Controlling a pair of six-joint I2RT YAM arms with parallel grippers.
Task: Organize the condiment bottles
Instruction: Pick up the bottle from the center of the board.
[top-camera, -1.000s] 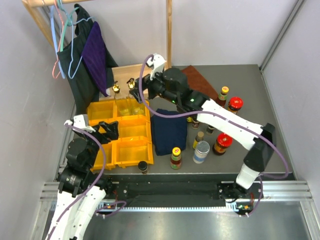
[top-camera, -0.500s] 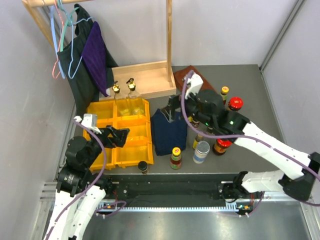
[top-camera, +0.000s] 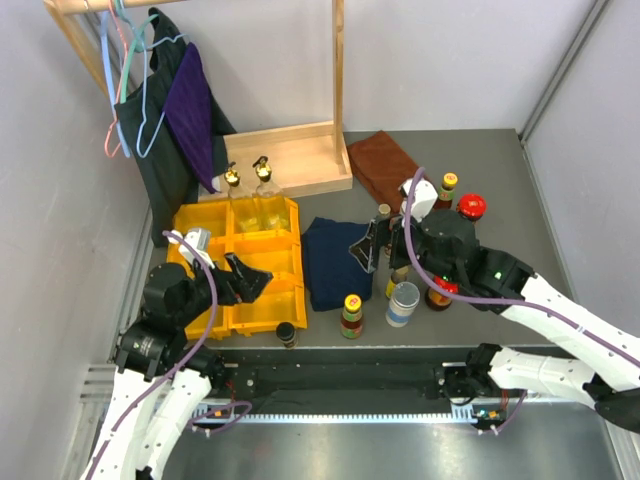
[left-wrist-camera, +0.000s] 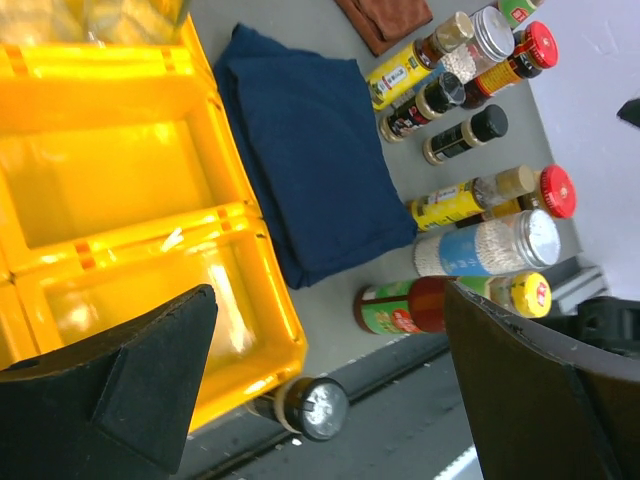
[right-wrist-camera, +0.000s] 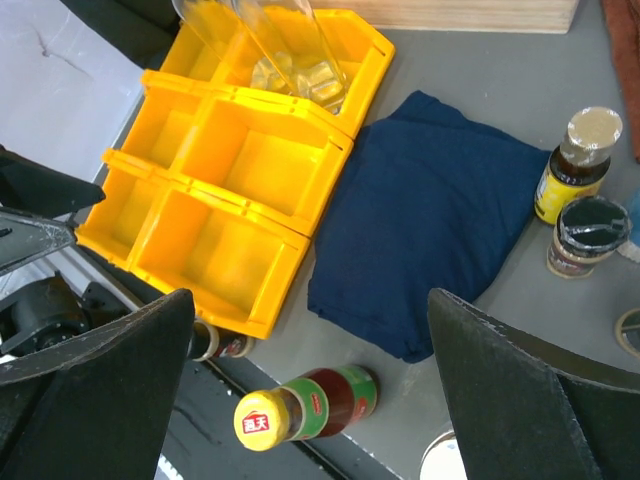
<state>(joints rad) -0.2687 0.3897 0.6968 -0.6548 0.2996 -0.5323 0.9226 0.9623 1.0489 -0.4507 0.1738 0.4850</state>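
Note:
My left gripper moves back and down onto the black cap of the small bottle (top-camera: 286, 330) (left-wrist-camera: 322, 408) next, because that bottle still stands outside the yellow bins.
Two clear gold-topped bottles (top-camera: 248, 194) stand in the back cells of the yellow bins (top-camera: 262, 262); they also show in the right wrist view (right-wrist-camera: 290, 50). A yellow-capped sauce bottle (top-camera: 352, 313) and a white-lidded jar (top-camera: 403, 303) stand near the table's front. A small black-capped bottle (top-camera: 286, 334) stands at the front edge by the bins. Red-lidded jars (top-camera: 470, 207) and more bottles cluster at the right, partly hidden by my right arm. My left gripper (top-camera: 255, 282) is open and empty over the front bins. My right gripper (top-camera: 368, 243) is open and empty above the navy cloth (top-camera: 338, 262).
In the left wrist view the black-capped bottle (left-wrist-camera: 305, 405) lies between my fingers, with the sauce bottle (left-wrist-camera: 420, 303) beside them. The right wrist view shows the sauce bottle (right-wrist-camera: 310, 405) below. A wooden rack (top-camera: 290, 158) and a brown cloth (top-camera: 385, 165) are at the back.
My right arm has pulled back from the gold-topped bottles in the back bins to above the navy cloth. My left gripper has moved right over the front bins.

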